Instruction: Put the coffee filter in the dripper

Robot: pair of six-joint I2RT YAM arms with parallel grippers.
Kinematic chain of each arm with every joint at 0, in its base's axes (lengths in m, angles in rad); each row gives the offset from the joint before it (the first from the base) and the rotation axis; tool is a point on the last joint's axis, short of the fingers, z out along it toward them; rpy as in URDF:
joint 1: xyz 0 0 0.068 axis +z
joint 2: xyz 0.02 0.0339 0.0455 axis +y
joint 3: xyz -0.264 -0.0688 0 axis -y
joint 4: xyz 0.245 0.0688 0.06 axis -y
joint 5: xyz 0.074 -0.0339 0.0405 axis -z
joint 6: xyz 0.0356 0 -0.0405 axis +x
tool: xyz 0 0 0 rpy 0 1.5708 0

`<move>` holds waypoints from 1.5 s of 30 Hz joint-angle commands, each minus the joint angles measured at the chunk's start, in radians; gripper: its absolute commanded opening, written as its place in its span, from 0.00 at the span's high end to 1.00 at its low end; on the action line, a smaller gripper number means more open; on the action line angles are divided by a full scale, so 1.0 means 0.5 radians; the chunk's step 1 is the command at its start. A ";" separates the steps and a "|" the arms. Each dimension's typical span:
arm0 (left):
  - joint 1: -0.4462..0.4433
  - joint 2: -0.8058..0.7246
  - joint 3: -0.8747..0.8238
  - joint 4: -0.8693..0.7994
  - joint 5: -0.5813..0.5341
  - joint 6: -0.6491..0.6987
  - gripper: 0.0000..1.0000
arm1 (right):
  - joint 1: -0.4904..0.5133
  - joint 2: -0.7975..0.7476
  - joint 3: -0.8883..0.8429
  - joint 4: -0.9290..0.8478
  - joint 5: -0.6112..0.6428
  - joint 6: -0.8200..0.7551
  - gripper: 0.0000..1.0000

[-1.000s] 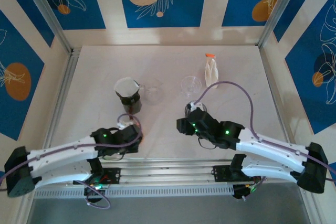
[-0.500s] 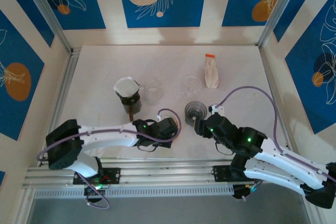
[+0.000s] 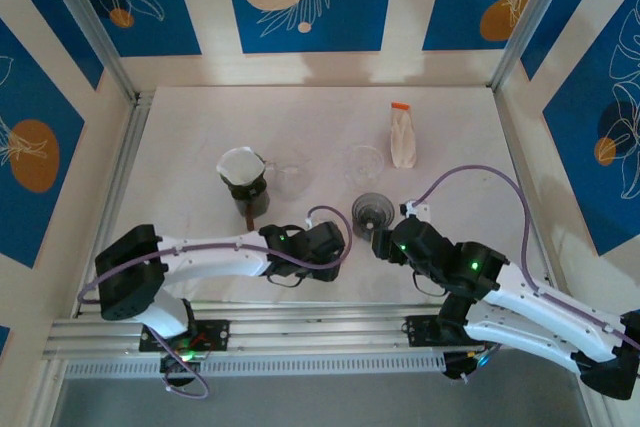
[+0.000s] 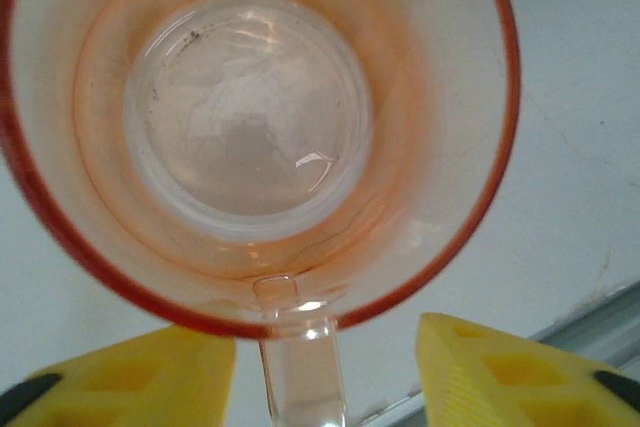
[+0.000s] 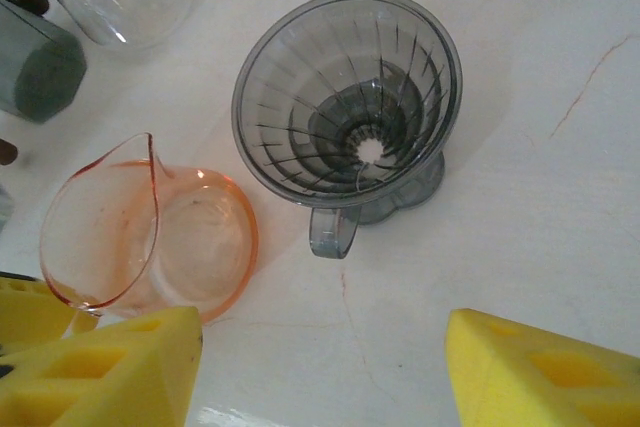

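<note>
The robot's right gripper will next move down and in toward the dripper (image 5: 350,107) until its open fingers are on both sides of the grey rim, since the dripper's open top leaves room for one finger inside.
The grey ribbed dripper (image 5: 350,107) stands upright on the table, its handle towards my right gripper (image 5: 325,372), which is open a little short of it with nothing between the fingers. From above, the dripper (image 3: 371,212) sits mid-table. A white coffee filter (image 3: 240,163) rests in the top of a dark cup at the left. My left gripper (image 4: 325,377) is open, its yellow fingers standing apart on either side of the handle of an orange-tinted clear cup (image 4: 250,127).
The orange cup (image 5: 150,237) stands just left of the dripper. Two clear glass vessels (image 3: 290,175) (image 3: 364,160) stand behind them. A white pouch with an orange top (image 3: 402,137) lies at the back right. Aluminium rails border the table.
The left arm has swung right to the table's middle and its jaws have opened off the orange cup's handle. The right gripper has drawn back from the dripper and opened wider.
</note>
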 commanded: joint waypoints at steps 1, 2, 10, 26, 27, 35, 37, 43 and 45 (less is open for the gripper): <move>-0.002 -0.123 0.078 -0.075 -0.013 0.010 0.40 | -0.029 0.040 0.071 -0.010 -0.030 -0.016 0.34; -0.002 -0.152 0.101 -0.083 -0.023 0.018 0.37 | -0.038 0.055 0.079 -0.007 -0.044 -0.026 0.34; -0.002 -0.472 0.194 -0.127 -0.175 0.089 0.00 | -0.253 0.241 0.175 0.122 -0.207 -0.186 0.33; -0.002 -1.090 -0.506 0.090 -0.342 -0.134 0.00 | -1.108 0.830 0.161 0.399 -0.743 -0.353 0.45; -0.003 -1.109 -0.535 0.090 -0.348 -0.150 0.00 | -1.125 0.857 0.141 0.429 -0.762 -0.347 0.46; -0.002 -1.286 -0.705 0.067 -0.411 -0.228 0.00 | -1.167 1.069 0.086 0.630 -0.872 -0.343 0.57; -0.002 -1.321 -0.729 0.041 -0.426 -0.251 0.00 | -1.180 1.120 0.086 0.649 -0.889 -0.342 0.64; -0.002 -1.419 -0.815 0.020 -0.445 -0.306 0.00 | -1.192 1.123 0.096 0.635 -0.892 -0.343 0.83; -0.002 -1.434 -0.836 0.021 -0.448 -0.319 0.00 | -1.200 1.099 0.114 0.601 -0.898 -0.354 0.90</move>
